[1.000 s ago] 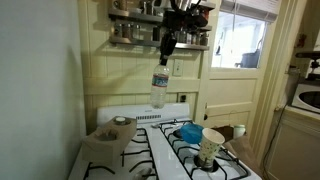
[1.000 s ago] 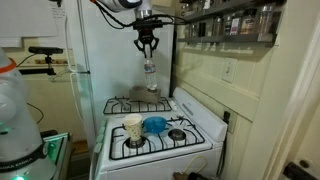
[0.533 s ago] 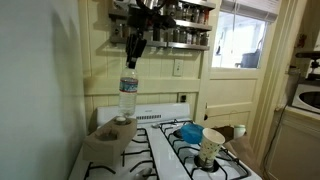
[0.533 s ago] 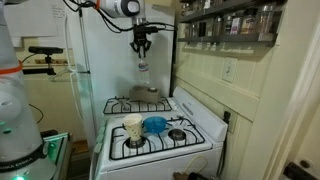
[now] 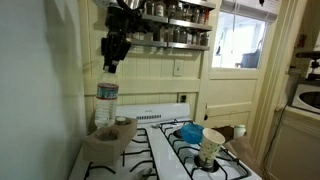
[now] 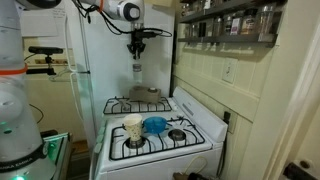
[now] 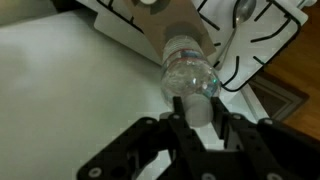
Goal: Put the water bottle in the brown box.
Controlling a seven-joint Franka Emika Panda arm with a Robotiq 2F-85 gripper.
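Note:
The robot's gripper should go down next until the bottom of the water bottle rests in the brown box, then let go of the cap, because that box is below the gripper.
The water bottle [image 5: 106, 103] [image 6: 137, 75] hangs upright below my gripper [image 5: 112, 60] [image 6: 137, 48], which is shut on its capped neck. It is clear with a light label band. In the wrist view the fingers [image 7: 178, 108] clamp the pale cap, and the bottle [image 7: 188, 72] points down toward the brown box [image 7: 172, 22]. The low tan box [image 5: 113, 131] [image 6: 148, 96] sits on the stove's rear burner area. The bottle's base is just above the box, over its side nearest the wall in an exterior view.
A patterned paper cup [image 5: 211, 146] [image 6: 133, 127] and a blue item [image 5: 187, 131] [image 6: 154, 124] stand on the white stove [image 5: 170, 150]. A shelf of spice jars [image 5: 175, 35] runs along the wall behind. A pale wall [image 5: 40, 90] is close beside the bottle.
The gripper has carried the bottle sideways toward the wall and downward, from high above the stove's back panel to just over the brown box. The grip has stayed shut.

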